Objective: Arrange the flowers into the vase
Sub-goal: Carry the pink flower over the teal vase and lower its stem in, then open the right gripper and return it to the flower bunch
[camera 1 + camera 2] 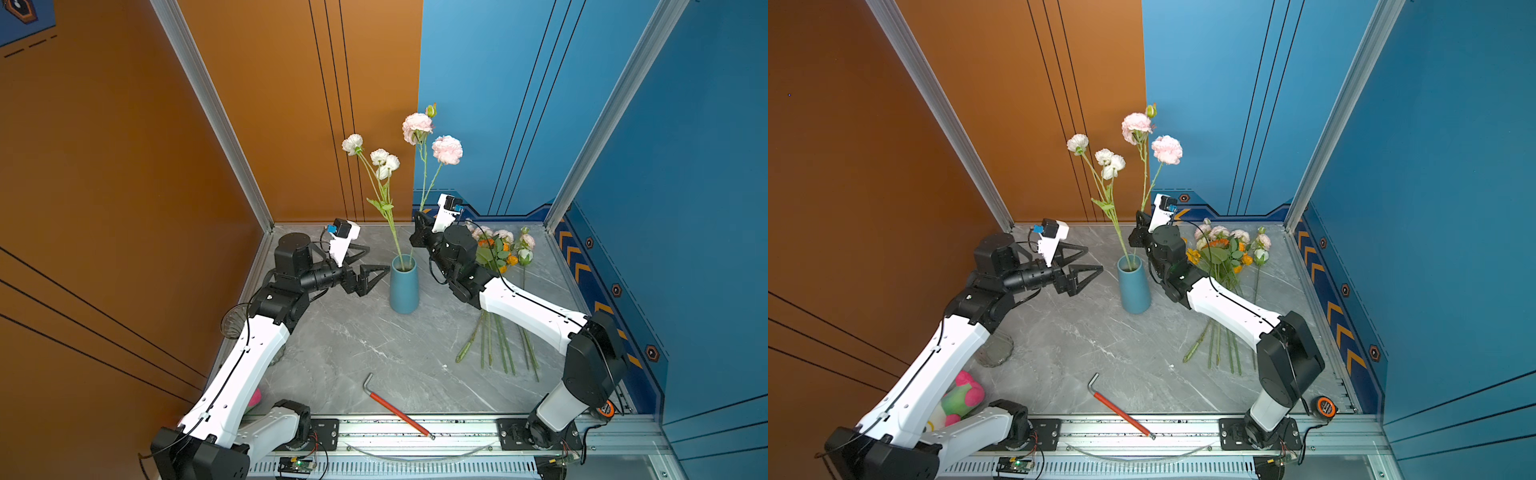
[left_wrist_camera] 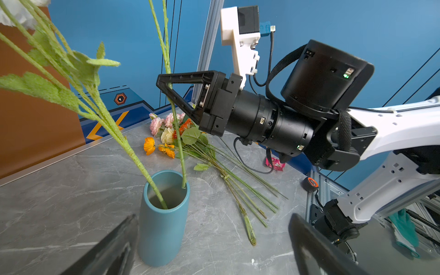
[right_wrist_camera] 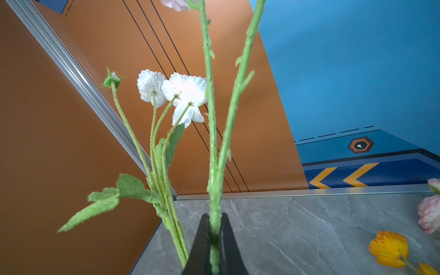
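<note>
My right gripper lowers toward the blue vase's opening (image 1: 404,262) and releases the pink stem there next, since the stem's lower end only just dips inside the vase's rim.
A blue vase (image 1: 404,286) (image 1: 1134,286) (image 2: 164,214) stands mid-table. It holds a white-bloomed stem (image 1: 384,160) (image 3: 181,92) and a taller stem with pink blooms (image 1: 446,149) (image 1: 1167,149). My right gripper (image 1: 417,216) (image 1: 1139,217) (image 2: 167,88) (image 3: 215,228) is shut on the pink stem, above the vase; the stem's lower end dips into the vase mouth at the rim. My left gripper (image 1: 374,259) (image 1: 1094,259) (image 2: 213,216) hangs open just left of the vase, holding nothing. The other flowers (image 1: 498,249) (image 1: 1225,249) (image 2: 171,135) lie in a bunch on the table at the right, partly under the right arm.
A red-handled hex key (image 1: 399,409) (image 1: 1121,409) lies near the front rail. A clear glass vase (image 1: 994,353) and a plush toy (image 1: 961,399) sit under the left arm. A tape measure (image 1: 1325,406) is at the front right, a pink wrapper (image 2: 275,164) near the bunch.
</note>
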`<action>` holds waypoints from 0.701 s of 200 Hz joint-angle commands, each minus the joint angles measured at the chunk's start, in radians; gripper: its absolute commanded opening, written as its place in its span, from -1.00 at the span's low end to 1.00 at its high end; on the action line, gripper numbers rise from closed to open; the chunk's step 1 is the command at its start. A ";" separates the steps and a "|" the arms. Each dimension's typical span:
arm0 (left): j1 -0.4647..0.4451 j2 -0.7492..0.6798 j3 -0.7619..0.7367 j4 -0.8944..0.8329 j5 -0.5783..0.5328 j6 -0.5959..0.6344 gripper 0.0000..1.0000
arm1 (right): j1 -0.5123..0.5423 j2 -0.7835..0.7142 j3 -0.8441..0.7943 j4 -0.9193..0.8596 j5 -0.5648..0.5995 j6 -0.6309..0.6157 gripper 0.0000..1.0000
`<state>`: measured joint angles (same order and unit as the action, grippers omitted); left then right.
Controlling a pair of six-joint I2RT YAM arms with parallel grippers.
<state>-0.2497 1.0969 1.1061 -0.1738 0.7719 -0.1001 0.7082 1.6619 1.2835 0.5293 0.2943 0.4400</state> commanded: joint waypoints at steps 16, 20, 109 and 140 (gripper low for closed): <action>-0.009 0.013 -0.009 0.021 0.026 -0.009 0.96 | 0.080 0.064 -0.183 0.371 0.097 -0.159 -1.00; -0.010 0.014 -0.008 0.020 0.027 -0.011 0.96 | 0.086 0.068 -0.193 0.395 0.102 -0.165 -1.00; -0.018 0.015 -0.008 0.020 0.027 -0.011 0.96 | 0.176 0.067 -0.344 0.520 0.169 -0.242 -0.40; -0.020 0.015 -0.009 0.020 0.027 -0.011 0.96 | 0.184 0.030 -0.371 0.499 0.189 -0.251 -0.15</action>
<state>-0.2607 1.1110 1.1061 -0.1715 0.7723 -0.1032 0.8875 1.7473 0.9360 1.0069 0.4351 0.2115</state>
